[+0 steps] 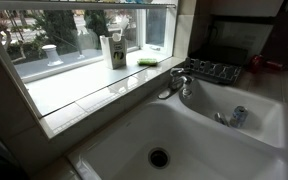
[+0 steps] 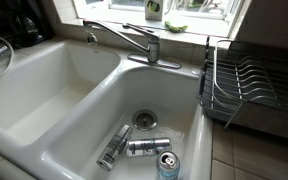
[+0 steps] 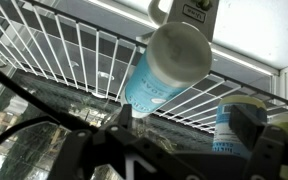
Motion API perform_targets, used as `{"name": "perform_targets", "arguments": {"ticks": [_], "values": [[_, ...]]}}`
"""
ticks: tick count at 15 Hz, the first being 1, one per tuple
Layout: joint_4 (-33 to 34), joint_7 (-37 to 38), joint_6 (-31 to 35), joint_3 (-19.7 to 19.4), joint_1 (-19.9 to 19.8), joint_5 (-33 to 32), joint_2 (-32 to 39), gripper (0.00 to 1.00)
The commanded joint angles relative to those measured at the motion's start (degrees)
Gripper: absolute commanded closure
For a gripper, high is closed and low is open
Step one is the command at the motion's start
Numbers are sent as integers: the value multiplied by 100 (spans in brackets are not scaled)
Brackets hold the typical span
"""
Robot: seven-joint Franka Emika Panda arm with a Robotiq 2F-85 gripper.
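My gripper should advance onto the pale blue bottle's body (image 3: 151,88), setting its open fingers around the sides, because the bottle still lies beyond the empty gap between them.
In the wrist view my gripper (image 3: 182,140) shows as two dark fingers set wide apart at the bottom of the picture, with nothing between them, so it is open. Just beyond it is a white wire rack (image 3: 74,55). A pale blue bottle with a white cap (image 3: 169,60) lies against the rack's wires. A second container with a blue label and a yellowish lid (image 3: 227,125) stands by the right finger. The arm and gripper do not show in either exterior view.
A white double sink (image 2: 79,110) with a chrome faucet (image 2: 134,42) shows in both exterior views. Three cans (image 2: 144,148) lie in one basin. A dark dish rack (image 2: 249,85) stands beside it. A white box-shaped holder (image 1: 116,50) and a green sponge (image 1: 149,61) sit on the window sill.
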Motion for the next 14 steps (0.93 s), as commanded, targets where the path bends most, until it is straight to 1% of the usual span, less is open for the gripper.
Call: {"name": "perform_targets", "arguments": {"ticks": [1, 8, 14], "values": [[695, 72, 2, 62, -49, 239, 539, 0], [1537, 342, 31, 8, -42, 213, 1247, 0], [1984, 487, 81, -19, -86, 156, 1640, 0]]}}
